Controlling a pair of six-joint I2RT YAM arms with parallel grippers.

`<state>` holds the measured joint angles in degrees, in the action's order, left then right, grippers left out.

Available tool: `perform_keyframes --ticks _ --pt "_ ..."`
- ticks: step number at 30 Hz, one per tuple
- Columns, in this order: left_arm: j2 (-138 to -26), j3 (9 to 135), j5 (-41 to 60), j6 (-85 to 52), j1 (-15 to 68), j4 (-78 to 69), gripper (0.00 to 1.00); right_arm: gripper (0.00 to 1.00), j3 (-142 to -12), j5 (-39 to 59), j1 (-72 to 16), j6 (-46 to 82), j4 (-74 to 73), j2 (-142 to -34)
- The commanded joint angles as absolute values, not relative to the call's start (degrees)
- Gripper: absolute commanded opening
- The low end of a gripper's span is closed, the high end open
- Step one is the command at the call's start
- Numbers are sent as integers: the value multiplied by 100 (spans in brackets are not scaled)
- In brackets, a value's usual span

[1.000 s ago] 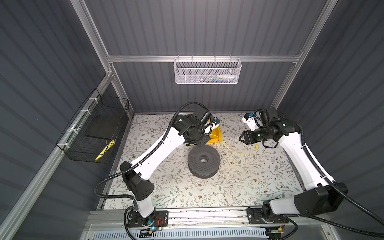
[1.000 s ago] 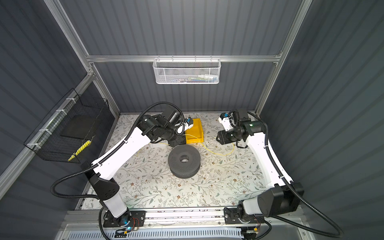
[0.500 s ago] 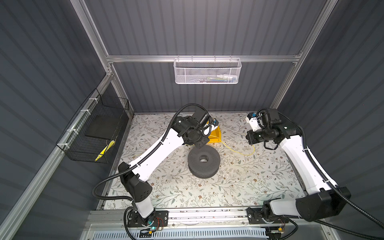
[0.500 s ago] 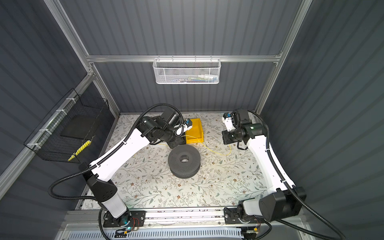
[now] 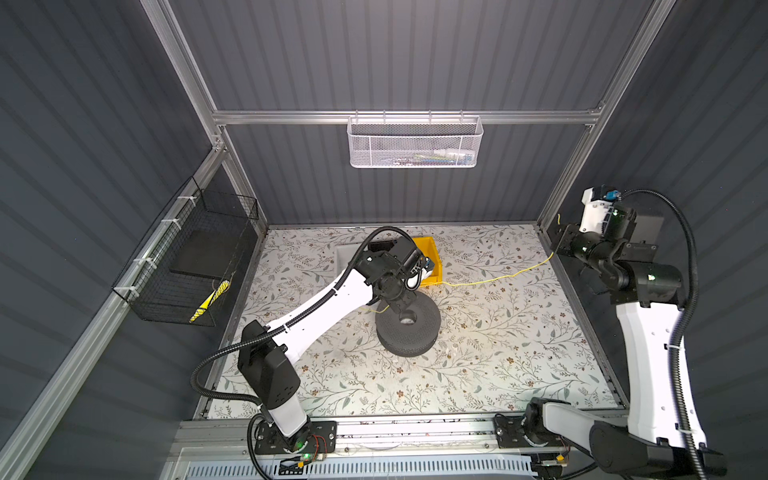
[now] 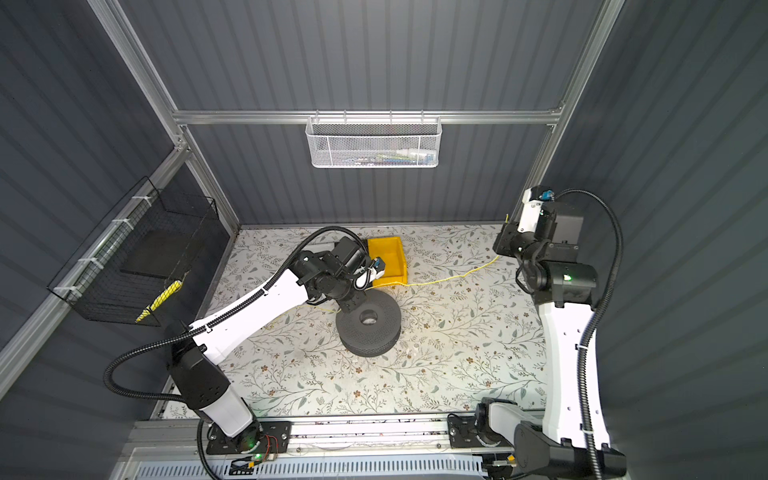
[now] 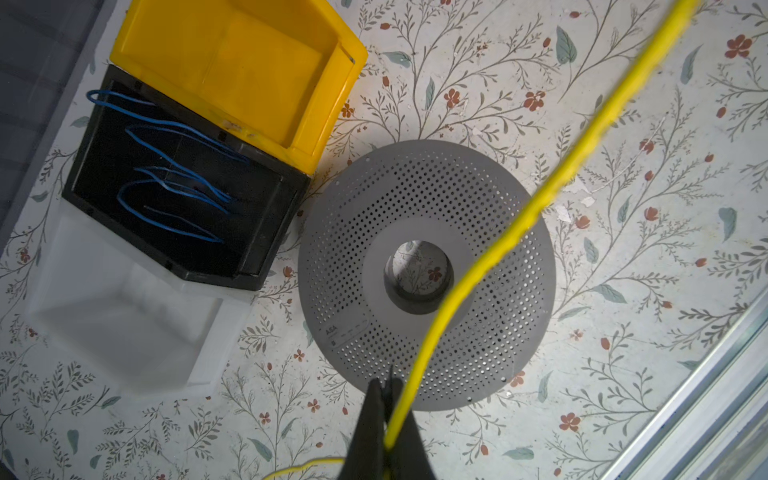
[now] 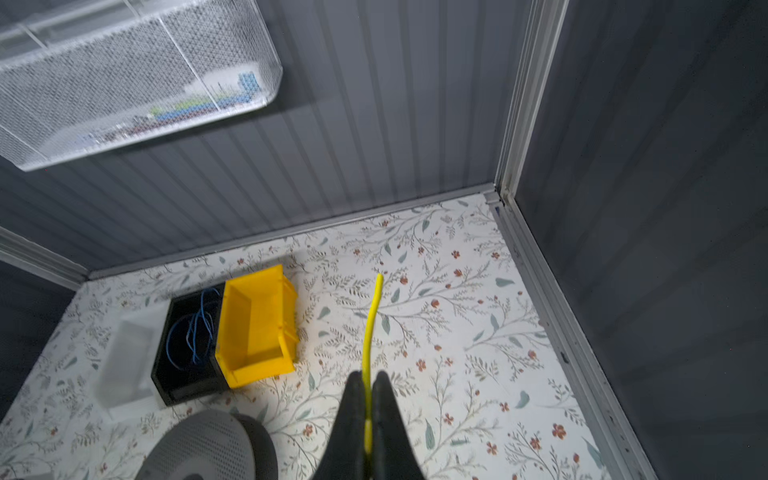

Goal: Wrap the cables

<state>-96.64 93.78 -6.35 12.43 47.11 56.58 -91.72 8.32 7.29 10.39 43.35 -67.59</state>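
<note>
My right gripper moves down and with a turn toward the side by the table's far corner next, straightening the sagging cable before the release.
The yellow cable (image 5: 498, 279) stretches across the table from my left gripper (image 5: 395, 309) to my right gripper (image 5: 557, 243), seen in both top views. The left gripper (image 7: 384, 382) is shut on the cable (image 7: 540, 203) just above the rim of the dark grey perforated spool (image 5: 415, 336), and a short tail hangs behind it. The right gripper (image 8: 365, 380) is raised near the far right corner. It is shut on the cable (image 8: 370, 324), whose free end sticks out past the fingertips. The spool (image 7: 374, 208) lies flat with an open hub.
Behind the spool stand a yellow bin (image 5: 430, 253), a black bin (image 7: 270, 232) holding blue wires, and a clear bin (image 7: 124, 299). A white mesh basket (image 5: 413, 143) hangs on the back wall. A black wire basket (image 5: 187, 266) hangs on the left wall.
The right gripper has shut on the cable and moved up and out toward the far right corner, drawing the cable out straight. The left arm has shifted only slightly.
</note>
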Motion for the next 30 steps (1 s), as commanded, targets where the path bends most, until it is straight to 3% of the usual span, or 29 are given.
perform_keyframes --ticks 1,16,30 --pt "-9312 8977 -1095 1087 4667 5761 0 0 -8892 718 970 1578 3668 -6857" --pt "-8706 7805 -1311 919 4579 5260 0 0 -7815 2387 2637 3453 2051 -7006" --pt "-8806 7952 -1165 967 4570 5320 0 0 -7740 2261 2995 3360 2197 -7016"
